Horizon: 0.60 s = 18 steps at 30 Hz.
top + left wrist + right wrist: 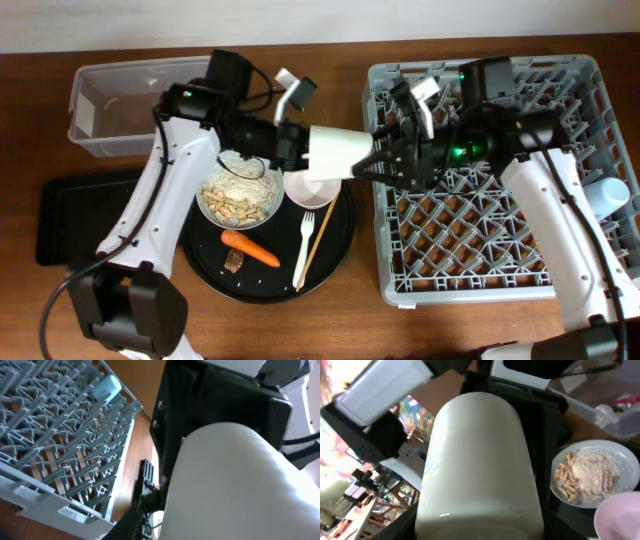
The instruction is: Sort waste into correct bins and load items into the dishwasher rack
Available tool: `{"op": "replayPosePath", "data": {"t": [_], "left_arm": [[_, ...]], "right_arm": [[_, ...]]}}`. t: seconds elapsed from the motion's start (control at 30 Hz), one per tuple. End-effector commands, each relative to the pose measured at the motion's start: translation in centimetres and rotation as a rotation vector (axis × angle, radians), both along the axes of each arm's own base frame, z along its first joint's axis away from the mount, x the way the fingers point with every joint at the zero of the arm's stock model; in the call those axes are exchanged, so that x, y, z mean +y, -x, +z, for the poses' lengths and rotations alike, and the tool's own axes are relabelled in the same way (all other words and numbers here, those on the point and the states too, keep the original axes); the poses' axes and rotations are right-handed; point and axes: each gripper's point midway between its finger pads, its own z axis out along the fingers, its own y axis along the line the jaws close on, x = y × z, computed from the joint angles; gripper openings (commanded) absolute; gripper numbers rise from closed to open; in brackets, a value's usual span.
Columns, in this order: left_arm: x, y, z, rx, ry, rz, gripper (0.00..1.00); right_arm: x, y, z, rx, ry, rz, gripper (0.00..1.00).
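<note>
My right gripper should swing across and down next to release the cream cup (335,153), because the rack beside the blue cup is below and to the right in the overhead view.
The small cream cup (335,153) hangs on its side in the air between the round black tray and the dishwasher rack (500,250). My left gripper (300,148) is shut on its left end. My right gripper (372,165) has its fingers against both sides of its right end. The cup fills the left wrist view (235,485) and the right wrist view (480,465). A light blue cup (608,193) lies in the rack. The plate-bowl (262,212) holds food scraps; a pink bowl (312,190), fork (303,245), chopsticks (318,238), carrot (250,248) and brown morsel (234,262) lie nearby.
The round black tray (340,255) carries the dishes. A clear tub (100,110) stands at the back left; the right wrist view shows a red wrapper (627,400) and white tissue (607,410) in it. A shallow black tray (60,215) lies at the left edge.
</note>
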Motion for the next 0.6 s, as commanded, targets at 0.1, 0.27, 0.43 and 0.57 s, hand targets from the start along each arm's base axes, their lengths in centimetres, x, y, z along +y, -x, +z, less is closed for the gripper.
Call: {"op": "replayPosePath", "data": {"t": [0.1, 0.27, 0.43, 0.57], "left_arm": [[9.0, -3.9, -11.4, 0.037, -0.808, 0.317, 0.28], [17.6, -6.1, -13.0, 0.113, -1.011, 0.548, 0.28], [25.3, -5.9, -14.0, 0.351, -1.271, 0.938, 0.29], [25.2, -5.8, -14.0, 0.356, -1.272, 0.934, 0.29]], "right_arm": [[-5.1, -2.9, -8.3, 0.216, 0.538, -0.367, 0.45], [-21.0, -2.4, -10.3, 0.493, 0.924, -0.853, 0.44], [-37.2, 3.0, -11.3, 0.846, 1.207, -1.511, 0.45], [-39.6, 3.7, -13.3, 0.968, 1.207, -1.552, 0.45]]}}
